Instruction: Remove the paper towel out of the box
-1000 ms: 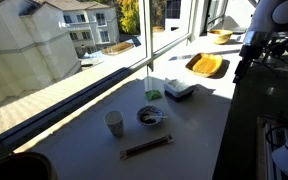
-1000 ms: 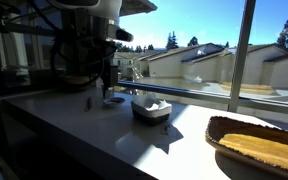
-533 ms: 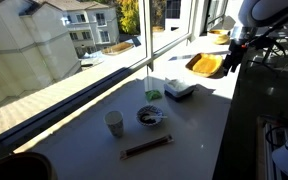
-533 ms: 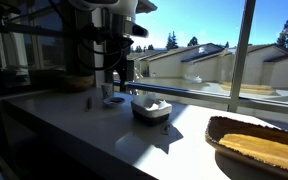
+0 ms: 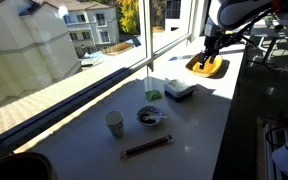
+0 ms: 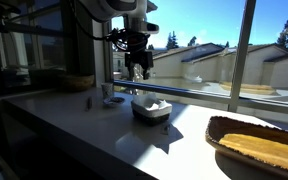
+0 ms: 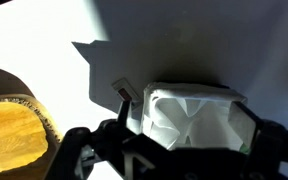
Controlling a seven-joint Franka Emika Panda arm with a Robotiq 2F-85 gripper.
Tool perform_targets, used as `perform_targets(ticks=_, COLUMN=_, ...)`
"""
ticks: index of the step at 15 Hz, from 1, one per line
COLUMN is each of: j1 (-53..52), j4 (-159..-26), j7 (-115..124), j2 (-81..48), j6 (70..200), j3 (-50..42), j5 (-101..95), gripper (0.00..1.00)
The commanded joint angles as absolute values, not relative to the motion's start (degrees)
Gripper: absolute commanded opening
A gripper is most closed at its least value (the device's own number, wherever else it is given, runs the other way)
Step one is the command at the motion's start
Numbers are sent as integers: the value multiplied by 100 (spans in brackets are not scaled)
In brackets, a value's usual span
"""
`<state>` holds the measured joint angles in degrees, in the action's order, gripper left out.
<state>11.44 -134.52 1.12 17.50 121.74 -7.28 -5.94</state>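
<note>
I need to move my gripper toward the green item, then down to the top corner of the paper towel.
The box (image 5: 179,90) is small and low and stands on the white counter near the window; it also shows in the other exterior view (image 6: 151,109). The crumpled white paper towel (image 7: 191,108) lies inside the box (image 7: 236,98) and fills it. My gripper (image 5: 206,60) hangs in the air above and a little to one side of the box, apart from it (image 6: 137,72). In the wrist view its two dark fingers (image 7: 182,128) stand wide apart on either side of the box. It is open and holds nothing.
An orange-yellow tray (image 5: 207,67) (image 6: 260,146) (image 7: 9,135) lies beyond the box. A patterned white bowl (image 5: 151,117), a white paper cup (image 5: 114,123), a small green item (image 5: 154,95) and chopsticks (image 5: 146,147) lie on the counter. The window frame runs along its far edge.
The arm has swung in from the counter's edge towards the box. The gripper now hangs near and above the box. The box and towel have not moved.
</note>
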Motion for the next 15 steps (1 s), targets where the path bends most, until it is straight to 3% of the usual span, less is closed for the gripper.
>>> perform_targets(ticks=1, j1=1018, j4=-12932, j7=762, j2=1174, j6=12290, j3=-512, j5=-712, gripper=100)
perform_targets(ticks=15, j1=430, j4=-12451, j7=1487, j2=-405, j6=14313, j3=-232, j5=-476, gripper=100)
